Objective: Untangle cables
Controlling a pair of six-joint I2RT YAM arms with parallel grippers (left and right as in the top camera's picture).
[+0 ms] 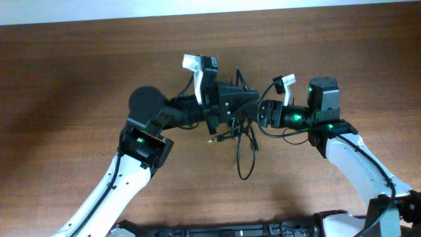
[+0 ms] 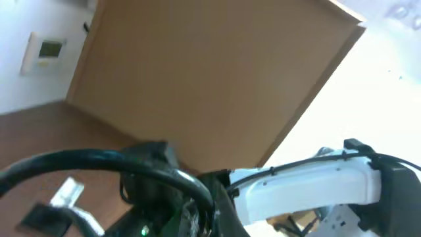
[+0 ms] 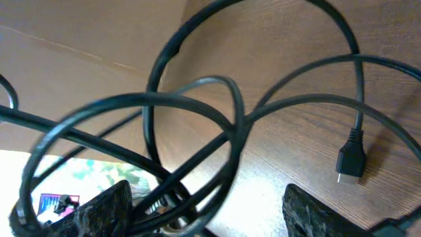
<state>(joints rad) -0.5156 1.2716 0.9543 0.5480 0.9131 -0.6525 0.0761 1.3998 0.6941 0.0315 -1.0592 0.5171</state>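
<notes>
My left gripper needs to go to the left in the overhead view, tip down and release the piece of cable on the tabletop (image 1: pixel 198 135) beside the plug, as both grippers nearly touch.
The cables (image 1: pixel 245 141) are thin black cords bunched at the table's middle, with one loop trailing toward the front. A small plug (image 1: pixel 212 139) lies at the bunch's left. My left gripper (image 1: pixel 247 105) is turned on its side over the bunch and looks shut on a cord; in the left wrist view a cord (image 2: pixel 99 159) curves down into the dark jaws. My right gripper (image 1: pixel 262 113) faces it from the right. In the right wrist view its fingers (image 3: pixel 207 204) stand wide apart, with crossed cable loops (image 3: pixel 197 85) between them and a plug (image 3: pixel 350 160) hanging at the right.
The brown wooden table (image 1: pixel 79 79) spreads on all sides. The right arm's white link (image 2: pixel 309 184) fills the lower right of the left wrist view. The two grippers are well apart in height. The arm bases stand at the front edge.
</notes>
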